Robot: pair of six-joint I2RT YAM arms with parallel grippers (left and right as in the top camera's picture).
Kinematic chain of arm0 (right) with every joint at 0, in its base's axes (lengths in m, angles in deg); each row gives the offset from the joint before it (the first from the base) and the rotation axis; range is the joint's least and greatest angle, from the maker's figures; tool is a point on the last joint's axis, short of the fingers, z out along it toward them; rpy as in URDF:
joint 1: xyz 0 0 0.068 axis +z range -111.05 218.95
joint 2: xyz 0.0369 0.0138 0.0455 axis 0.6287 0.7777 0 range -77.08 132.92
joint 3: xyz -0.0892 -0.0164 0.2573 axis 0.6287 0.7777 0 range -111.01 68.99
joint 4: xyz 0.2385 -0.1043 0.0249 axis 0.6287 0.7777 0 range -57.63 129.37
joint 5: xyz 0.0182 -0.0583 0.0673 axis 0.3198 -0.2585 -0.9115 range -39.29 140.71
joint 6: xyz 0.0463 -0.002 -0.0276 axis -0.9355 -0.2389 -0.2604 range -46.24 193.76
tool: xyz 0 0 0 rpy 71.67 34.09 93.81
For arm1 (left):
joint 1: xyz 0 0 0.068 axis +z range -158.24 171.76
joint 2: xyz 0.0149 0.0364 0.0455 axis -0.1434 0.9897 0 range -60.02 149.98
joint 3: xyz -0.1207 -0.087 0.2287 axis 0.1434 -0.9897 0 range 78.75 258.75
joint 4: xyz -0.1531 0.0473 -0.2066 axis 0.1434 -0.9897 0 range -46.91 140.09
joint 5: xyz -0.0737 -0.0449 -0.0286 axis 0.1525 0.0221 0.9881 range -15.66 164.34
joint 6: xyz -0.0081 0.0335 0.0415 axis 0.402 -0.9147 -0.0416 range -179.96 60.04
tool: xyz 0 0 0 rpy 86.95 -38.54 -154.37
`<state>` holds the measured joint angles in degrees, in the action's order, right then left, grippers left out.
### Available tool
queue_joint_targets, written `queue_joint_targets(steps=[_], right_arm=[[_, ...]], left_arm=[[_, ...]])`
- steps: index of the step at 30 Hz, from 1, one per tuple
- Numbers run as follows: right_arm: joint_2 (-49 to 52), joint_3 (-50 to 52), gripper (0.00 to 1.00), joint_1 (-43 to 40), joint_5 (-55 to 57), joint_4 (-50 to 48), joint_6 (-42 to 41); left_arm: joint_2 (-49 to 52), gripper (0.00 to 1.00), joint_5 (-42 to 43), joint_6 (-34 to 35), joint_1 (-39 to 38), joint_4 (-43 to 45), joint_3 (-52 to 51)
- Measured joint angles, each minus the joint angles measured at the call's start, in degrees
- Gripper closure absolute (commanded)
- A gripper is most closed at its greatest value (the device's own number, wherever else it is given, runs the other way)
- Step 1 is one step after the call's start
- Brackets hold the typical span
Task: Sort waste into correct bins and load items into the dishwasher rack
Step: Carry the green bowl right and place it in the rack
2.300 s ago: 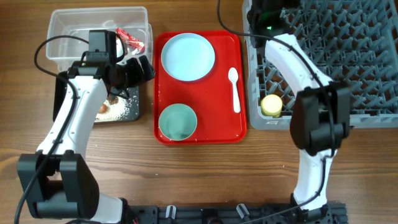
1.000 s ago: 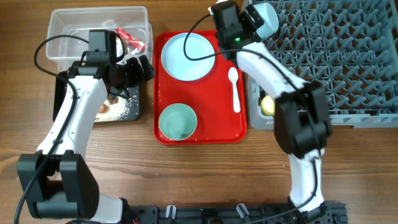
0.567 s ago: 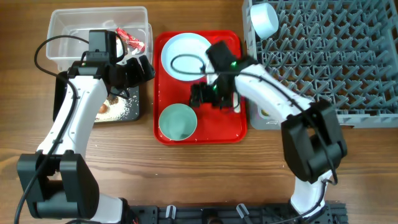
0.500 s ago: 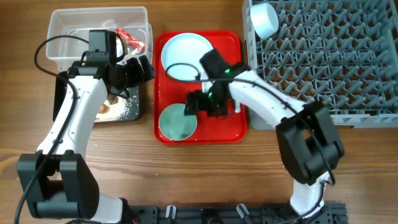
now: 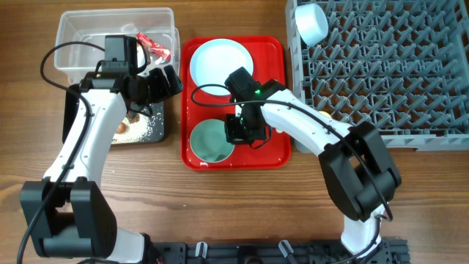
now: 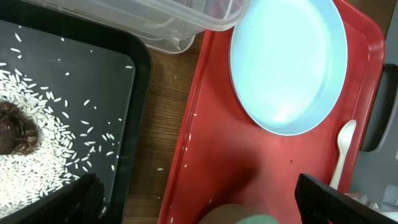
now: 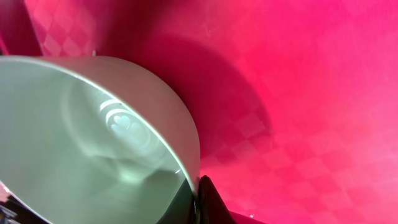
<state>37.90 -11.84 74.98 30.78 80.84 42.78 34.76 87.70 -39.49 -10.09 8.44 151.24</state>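
I will lift the mint-green bowl (image 5: 210, 141) outward with my right gripper next, tilt it onto the rack's wires beside the pale blue bowl and release it, because those wires stand empty outward of my gripper.
My right gripper (image 5: 238, 129) is shut on the rim of the mint-green bowl (image 5: 210, 141) on the red tray; the right wrist view shows the rim (image 7: 180, 149) pinched between the fingers (image 7: 196, 200). The pale blue plate (image 5: 221, 61) lies at the tray's far end. The pale blue bowl (image 5: 311, 22) sits in the grey dishwasher rack (image 5: 410, 66) at its far left corner. My left gripper (image 5: 165, 79) is open and empty above the gap between the bins and the tray. The white spoon (image 6: 341, 149) shows in the left wrist view. The yellow cup is mostly hidden behind my right arm.
The clear bin (image 5: 66, 22) holds a red-and-white wrapper (image 5: 155, 48). The black bin (image 5: 160, 110) holds loose rice (image 5: 144, 129) and a brown lump (image 6: 12, 134). The red tray (image 5: 267, 150) lies between the bins and the rack.
My right arm left the pale blue bowl in the rack, swung down over the tray and closed on the mint-green bowl's rim. My left arm has not moved.
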Motion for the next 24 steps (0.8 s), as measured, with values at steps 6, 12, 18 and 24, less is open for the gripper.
queue_joint_targets(steps=[6,12,18,24], right_arm=[[-3.0,-5.8,0.96,-3.0,8.6,4.1,7.3],[-23.5,-7.2,0.96,-11.1,47.9,4.6,9.1],[-21.2,-7.3,0.96,-11.1,83.9,-1.5,26.1],[-10.1,-7.3,0.96,-11.1,88.7,-1.8,49.4]], left_arm=[[0.0,0.00,0.0,0.0,0.0,0.0,0.0],[0.0,0.00,0.0,0.0,0.0,0.0,0.0],[0.0,0.00,0.0,0.0,0.0,0.0,0.0],[0.0,0.00,0.0,0.0,0.0,0.0,0.0]])
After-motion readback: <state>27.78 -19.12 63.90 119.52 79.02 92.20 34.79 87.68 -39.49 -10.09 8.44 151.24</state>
